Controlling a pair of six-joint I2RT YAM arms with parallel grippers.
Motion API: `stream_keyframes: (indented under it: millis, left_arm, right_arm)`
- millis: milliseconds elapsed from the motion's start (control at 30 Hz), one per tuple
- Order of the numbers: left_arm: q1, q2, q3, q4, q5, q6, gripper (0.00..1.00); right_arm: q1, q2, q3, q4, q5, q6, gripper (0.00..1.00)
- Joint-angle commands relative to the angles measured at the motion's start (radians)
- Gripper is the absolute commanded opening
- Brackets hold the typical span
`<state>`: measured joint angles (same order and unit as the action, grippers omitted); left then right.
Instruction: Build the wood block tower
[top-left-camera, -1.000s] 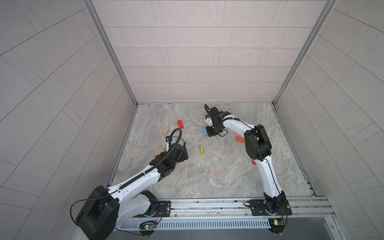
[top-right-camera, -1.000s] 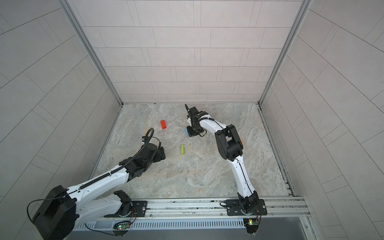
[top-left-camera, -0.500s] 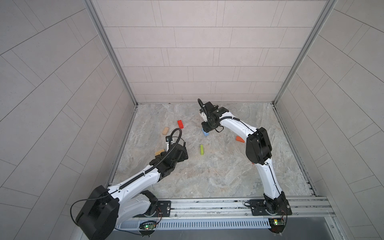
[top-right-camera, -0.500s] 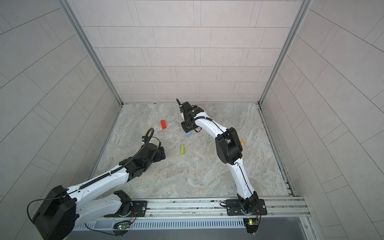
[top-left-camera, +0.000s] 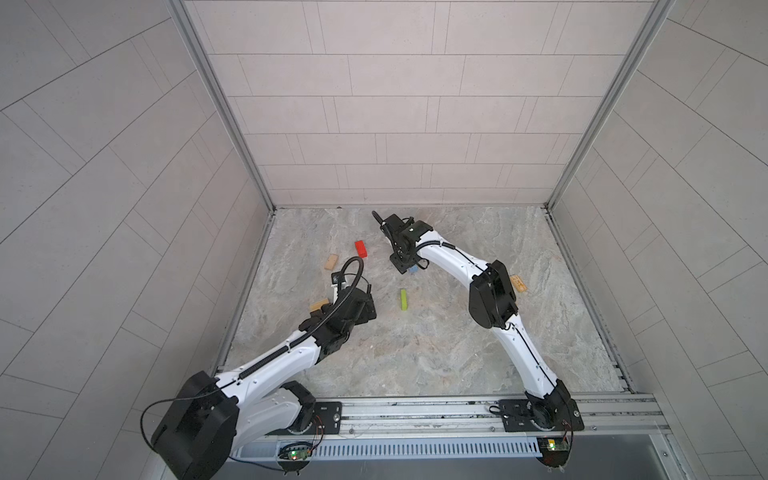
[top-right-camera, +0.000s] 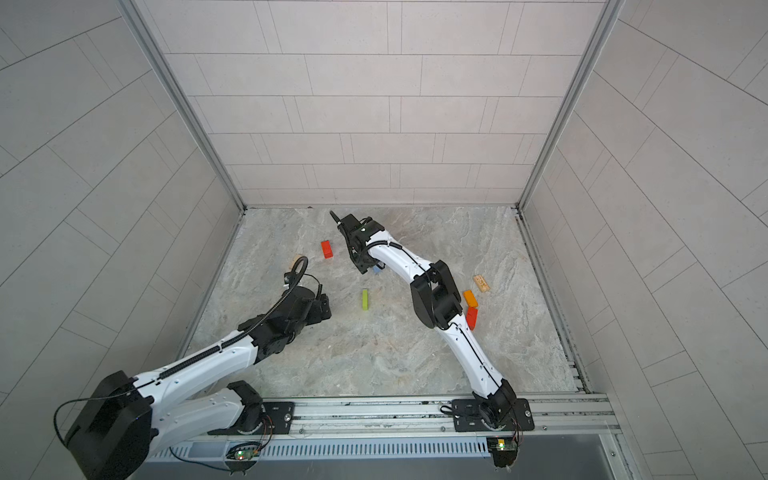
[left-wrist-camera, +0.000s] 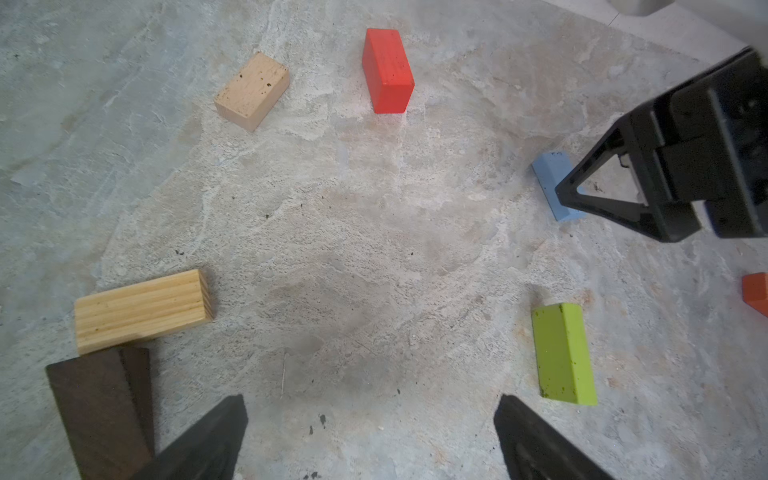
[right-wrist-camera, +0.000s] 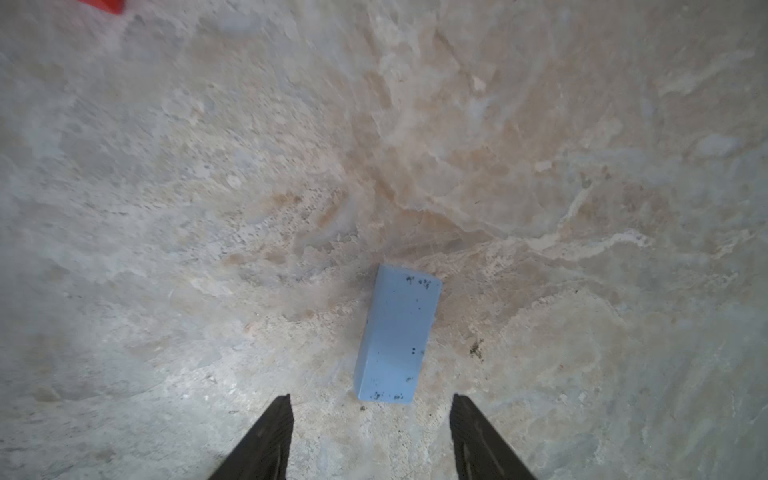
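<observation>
The light blue block (top-left-camera: 412, 270) (right-wrist-camera: 397, 334) lies below the robot's right gripper, slanted to the open fingers, so the right gripper will next go down with a slight turn and close on it.
The wood blocks lie scattered singly on the marbled table; no tower stands there. My right gripper (right-wrist-camera: 371, 405) (top-left-camera: 401, 264) is open and hovers just behind a light blue block (right-wrist-camera: 397, 334) (top-left-camera: 412, 270) that lies flat, touching neither finger. A lime green block (top-left-camera: 403, 299) (left-wrist-camera: 563, 353) lies nearer the front. My left gripper (left-wrist-camera: 371, 419) (top-left-camera: 365, 311) is wide open over bare table. Beside it lie a pine block (left-wrist-camera: 141, 309) and a dark brown block (left-wrist-camera: 99, 411). Farther off are a red block (left-wrist-camera: 388, 70) (top-left-camera: 360, 248) and a tan block (left-wrist-camera: 252, 91) (top-left-camera: 331, 262).
On the right, behind the right arm's elbow, lie an orange block (top-right-camera: 470, 298), a second red block (top-right-camera: 471, 318) and an engraved tan block (top-right-camera: 481, 282). Tiled walls close the table on three sides. A metal rail (top-left-camera: 415, 409) runs along the front.
My right gripper has not yet grasped the light blue block, which still lies on the table. Its wrist has swung to the left. The left arm has not moved.
</observation>
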<state>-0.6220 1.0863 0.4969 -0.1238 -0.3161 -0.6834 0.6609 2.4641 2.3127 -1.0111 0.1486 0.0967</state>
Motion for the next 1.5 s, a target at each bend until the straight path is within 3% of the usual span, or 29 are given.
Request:
stream_keyframes:
  millis: [0,567,733,1067,1167,1300,1467]
  left_arm:
    - [0.005,-0.011,-0.015,0.008,-0.006,-0.005,1.0]
    - [0.005,0.006,-0.014,0.017,-0.001,-0.006,1.0]
    - [0.005,0.0,-0.015,0.015,-0.005,-0.005,1.0]
    - [0.007,0.005,-0.018,0.02,-0.002,-0.008,1.0]
    - [0.008,0.007,-0.016,0.024,0.011,-0.005,1.0]
    - [0.014,0.002,-0.001,0.003,0.02,0.008,1.0]
    - [0.025,-0.083,-0.011,0.015,0.061,0.008,0.97]
  right_arm:
    - [0.011,0.015,0.017,-0.017,0.056,-0.013,0.62]
    - [-0.071,0.055,0.04,0.021,-0.169,0.047,0.6]
    - [-0.107,0.071,0.04,0.04,-0.269,0.059,0.52]
    - [-0.119,0.092,0.039,0.043,-0.294,0.061,0.48]
    - [-0.12,0.099,0.038,0.043,-0.296,0.064,0.43]
    - [-0.124,0.099,0.038,0.042,-0.297,0.082,0.29]
    - [-0.133,0.078,0.038,0.019,-0.328,0.086,0.18]
